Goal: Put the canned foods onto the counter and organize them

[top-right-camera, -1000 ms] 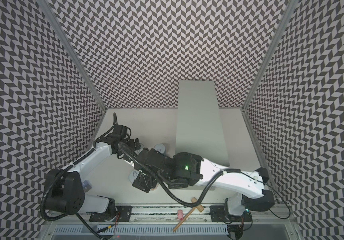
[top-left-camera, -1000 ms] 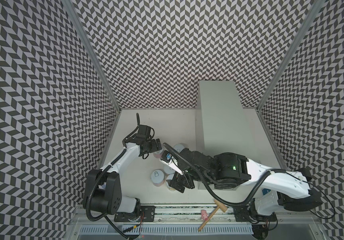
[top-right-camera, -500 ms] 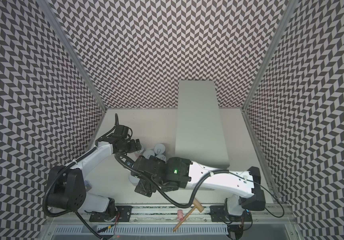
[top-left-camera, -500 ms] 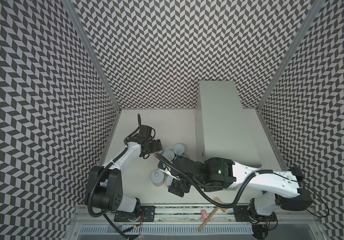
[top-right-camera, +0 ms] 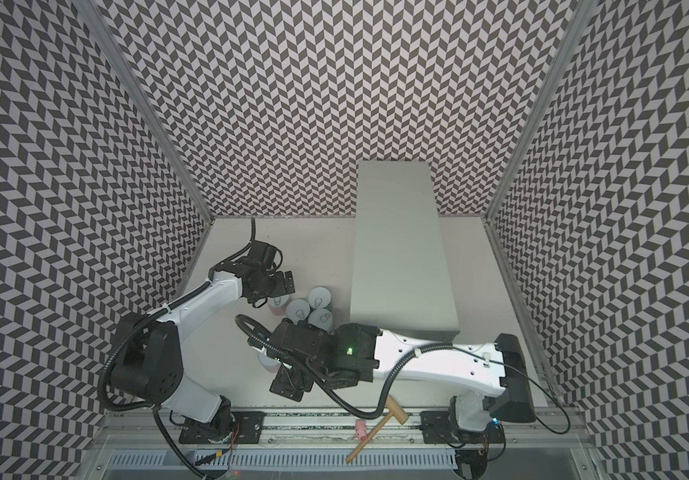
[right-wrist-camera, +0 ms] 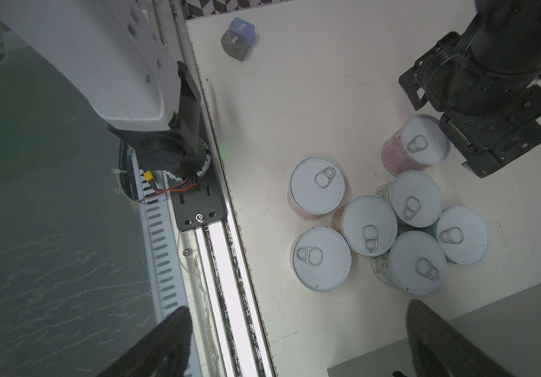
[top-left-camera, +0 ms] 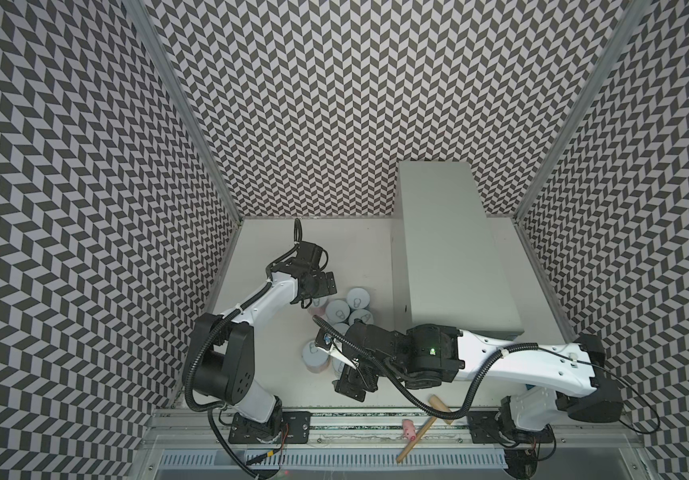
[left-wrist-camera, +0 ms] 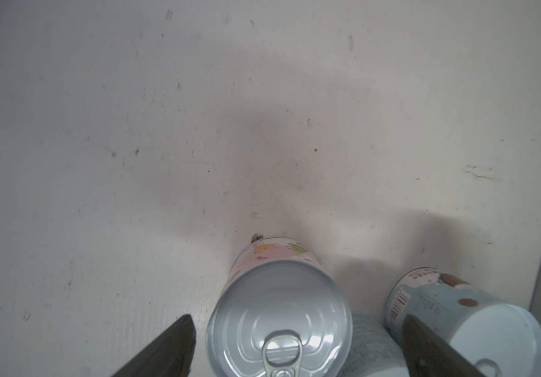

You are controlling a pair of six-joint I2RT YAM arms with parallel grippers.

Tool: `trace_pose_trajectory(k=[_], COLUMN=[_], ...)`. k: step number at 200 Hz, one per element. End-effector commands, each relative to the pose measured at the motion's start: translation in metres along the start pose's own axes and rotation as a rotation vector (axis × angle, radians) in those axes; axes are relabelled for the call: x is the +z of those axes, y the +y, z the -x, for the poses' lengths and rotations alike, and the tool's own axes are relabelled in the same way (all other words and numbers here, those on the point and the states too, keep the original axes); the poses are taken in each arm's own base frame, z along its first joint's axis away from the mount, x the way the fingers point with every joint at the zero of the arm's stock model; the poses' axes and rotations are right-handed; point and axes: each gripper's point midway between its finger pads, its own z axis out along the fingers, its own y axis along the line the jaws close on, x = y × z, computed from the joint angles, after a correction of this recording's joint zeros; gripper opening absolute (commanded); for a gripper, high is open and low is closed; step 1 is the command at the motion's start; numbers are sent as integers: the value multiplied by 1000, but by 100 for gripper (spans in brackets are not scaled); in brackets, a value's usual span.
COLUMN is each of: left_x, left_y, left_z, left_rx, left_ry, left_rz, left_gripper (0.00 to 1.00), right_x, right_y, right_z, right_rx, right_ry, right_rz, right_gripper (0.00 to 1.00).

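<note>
The pink-labelled can stands below the left gripper, between its open fingers, so this gripper needs to go down around the sides of the pink-labelled can and close there.
Several canned foods stand upright on the white table left of the counter, whose top is bare. Most sit in a tight cluster. A pink-labelled can stands at the cluster's edge. My left gripper hangs open over it, one finger on each side with gaps showing. A blue-labelled can lies beside one finger. My right gripper is open and empty above the table's front edge.
A wooden mallet and a small pink object lie on the front rail. A blue and black block sits near the left arm's base. Patterned walls enclose the table on three sides.
My right arm has moved down, uncovering more of the cans. The left gripper has shifted slightly toward the cluster and stays open.
</note>
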Motion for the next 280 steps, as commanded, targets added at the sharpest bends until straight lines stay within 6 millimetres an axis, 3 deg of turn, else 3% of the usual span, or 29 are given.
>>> trace_pose_trajectory(k=[1, 54, 174, 198, 261, 280], left_x=[1, 8, 22, 21, 4, -4], left_y=[15, 17, 24, 22, 23, 23], left_z=[0, 0, -25, -23, -7, 0], left_rx=[-2, 14, 2, 5, 0, -1], left_ry=[7, 20, 69, 64, 9, -12], left_rz=[111, 135, 139, 130, 112, 97], left_gripper=[99, 97, 88, 75, 59, 43], right_x=[-16, -17, -8, -9, -1, 4], right_y=[-3, -11, -20, -21, -21, -22], right_z=[20, 19, 26, 27, 26, 27], right_rx=[34, 61, 129, 134, 95, 84], right_ry=[-106, -133, -207, -224, -249, -255], right_rz=[12, 7, 16, 14, 9, 9], right_gripper=[99, 99, 99, 99, 99, 99])
